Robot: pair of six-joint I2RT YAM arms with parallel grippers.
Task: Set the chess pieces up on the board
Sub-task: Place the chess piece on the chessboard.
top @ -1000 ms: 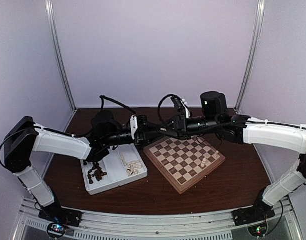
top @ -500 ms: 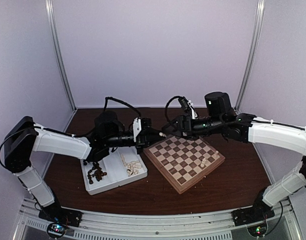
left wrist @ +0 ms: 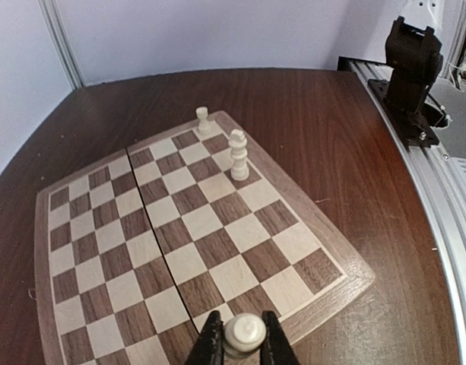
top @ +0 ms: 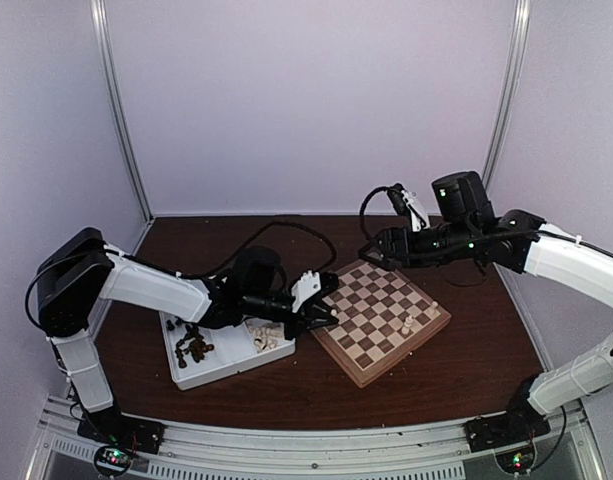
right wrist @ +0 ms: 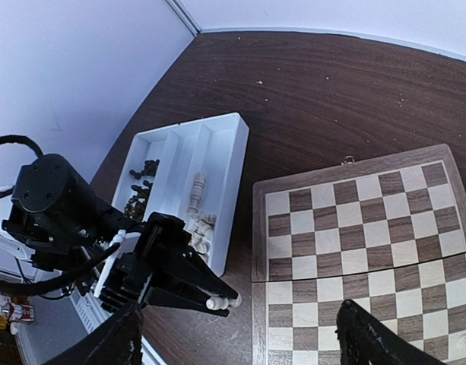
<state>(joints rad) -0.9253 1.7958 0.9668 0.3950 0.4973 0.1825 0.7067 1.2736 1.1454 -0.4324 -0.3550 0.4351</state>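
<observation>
I will next lower my left gripper and move it further over the board, onto the squares along the board's edge [top: 343,341] [left wrist: 252,303] by the tray, because that row is empty.
My left gripper [left wrist: 244,340] is shut on a cream-white chess piece [left wrist: 244,333], held low over the middle of the board's near left edge. From above, this left gripper [top: 329,316] sits at the board's [top: 371,330] near left edge. Two cream pieces stand on the board, a tall one [left wrist: 238,153] and a short one [left wrist: 203,119]. My right gripper [top: 370,252] hangs open and empty above the board's far corner. In its own view the right gripper [right wrist: 240,319] looks down on the left gripper [right wrist: 210,285] and the held piece [right wrist: 221,302].
A white three-compartment tray [top: 226,362] lies left of the board. It holds dark pieces [top: 193,347] in one outer compartment and cream pieces [top: 267,336] in the other. Purple walls enclose the dark wood table [top: 456,370]. The right arm's base [left wrist: 411,68] stands at the table edge.
The grippers met tip to tip over the board's far left edge and have parted. The left swung down to the middle of the board's near left edge with the cream piece. The right opened and drew back right.
</observation>
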